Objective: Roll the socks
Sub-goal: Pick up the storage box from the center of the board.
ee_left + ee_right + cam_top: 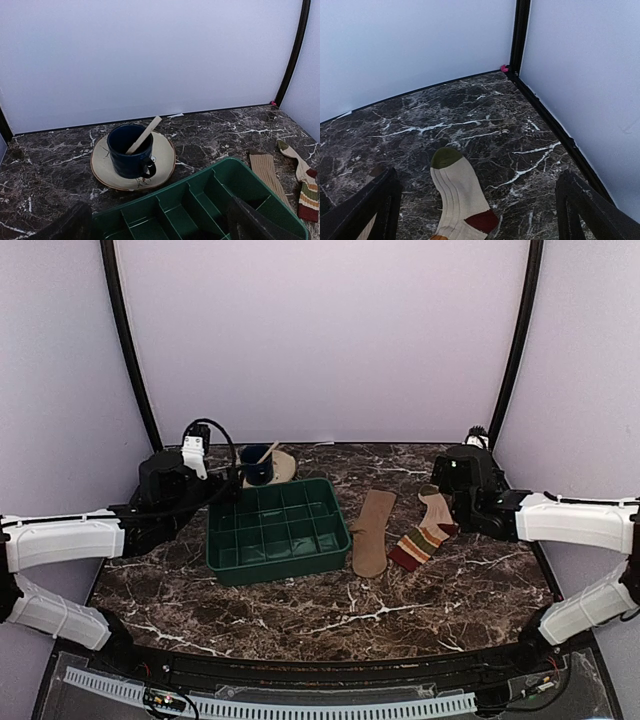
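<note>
I should lower my left gripper with its fingers tilting downward and close it on the tray's rim farthest from the socks, because the green tray (232,562) is crowding the tan sock.
Two socks lie flat on the dark marble table, right of the green tray (232,562). The plain tan sock (372,530) (265,172) is nearer the tray. The striped sock (425,535) (305,185) (457,195) has a green toe, a red heel and coloured bands at its cuff. My right gripper (448,495) (475,212) hovers open over the striped sock's foot, a finger on either side and apart from it. My left gripper (222,498) (160,227) is open above the tray's back left part and holds nothing.
A dark blue mug (258,465) (131,150) with a wooden stick in it stands on a round saucer (162,157) behind the tray (240,165). White walls with black corner posts (520,35) close in the table at the back and sides.
</note>
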You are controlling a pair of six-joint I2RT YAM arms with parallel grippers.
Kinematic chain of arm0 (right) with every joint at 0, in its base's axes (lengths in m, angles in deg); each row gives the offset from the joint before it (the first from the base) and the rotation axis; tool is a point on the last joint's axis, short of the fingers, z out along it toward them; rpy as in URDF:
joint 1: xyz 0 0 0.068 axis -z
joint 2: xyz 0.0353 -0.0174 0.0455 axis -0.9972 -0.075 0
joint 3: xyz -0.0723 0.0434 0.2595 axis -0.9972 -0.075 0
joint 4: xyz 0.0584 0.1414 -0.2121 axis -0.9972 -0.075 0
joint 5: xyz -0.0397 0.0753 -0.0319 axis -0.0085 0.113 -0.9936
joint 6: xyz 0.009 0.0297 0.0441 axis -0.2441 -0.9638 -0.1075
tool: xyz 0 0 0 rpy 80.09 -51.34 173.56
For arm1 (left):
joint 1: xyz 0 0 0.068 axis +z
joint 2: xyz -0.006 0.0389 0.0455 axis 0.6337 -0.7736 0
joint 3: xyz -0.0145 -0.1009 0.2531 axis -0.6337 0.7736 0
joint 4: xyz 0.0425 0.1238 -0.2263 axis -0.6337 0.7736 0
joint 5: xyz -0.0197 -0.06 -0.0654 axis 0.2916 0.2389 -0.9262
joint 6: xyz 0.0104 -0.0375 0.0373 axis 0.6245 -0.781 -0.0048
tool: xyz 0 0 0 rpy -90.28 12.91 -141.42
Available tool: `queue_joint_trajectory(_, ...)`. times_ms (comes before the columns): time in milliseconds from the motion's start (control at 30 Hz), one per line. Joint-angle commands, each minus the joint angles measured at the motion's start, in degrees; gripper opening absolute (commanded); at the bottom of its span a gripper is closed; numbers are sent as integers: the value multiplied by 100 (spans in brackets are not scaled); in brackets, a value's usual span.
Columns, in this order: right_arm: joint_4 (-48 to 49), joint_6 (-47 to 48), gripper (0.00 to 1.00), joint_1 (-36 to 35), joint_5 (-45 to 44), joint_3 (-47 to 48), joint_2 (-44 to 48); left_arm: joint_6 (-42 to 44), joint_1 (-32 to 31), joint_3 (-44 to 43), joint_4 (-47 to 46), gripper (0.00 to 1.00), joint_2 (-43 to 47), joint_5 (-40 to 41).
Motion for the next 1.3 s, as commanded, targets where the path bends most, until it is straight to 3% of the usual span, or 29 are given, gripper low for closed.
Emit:
queue_joint_trajectory(0,-517,-293,100,-71,-844,428,-173,252,-292,-453,457,96,-242,127)
queue_joint_trajectory(100,-30,239,97,-78,-219,401,-313,281,-494,-629,597,96,-456,-48)
queue_joint_trajectory(200,404,369,87,-74,194,233,-323,312,-679,-810,816,96,-661,-104)
queue_joint_trajectory(433,82,-368,79,-214,1230,133,-319,85,-743,-916,1556,96,-664,-337)
queue_joint_trajectory(667,-856,-1278,78,-794,1186,457,-859,-338,-738,-788,2295,93,-481,-119)
queue_joint_trajectory(967,-1144,-1807,78,-1433,1219,473,-1265,-1163,-662,-981,3264,91,-564,536)
queue_joint_trajectory(1267,-1148,-1828,79,-1666,1289,400,-1269,-1860,287,-961,3642,87,-717,118)
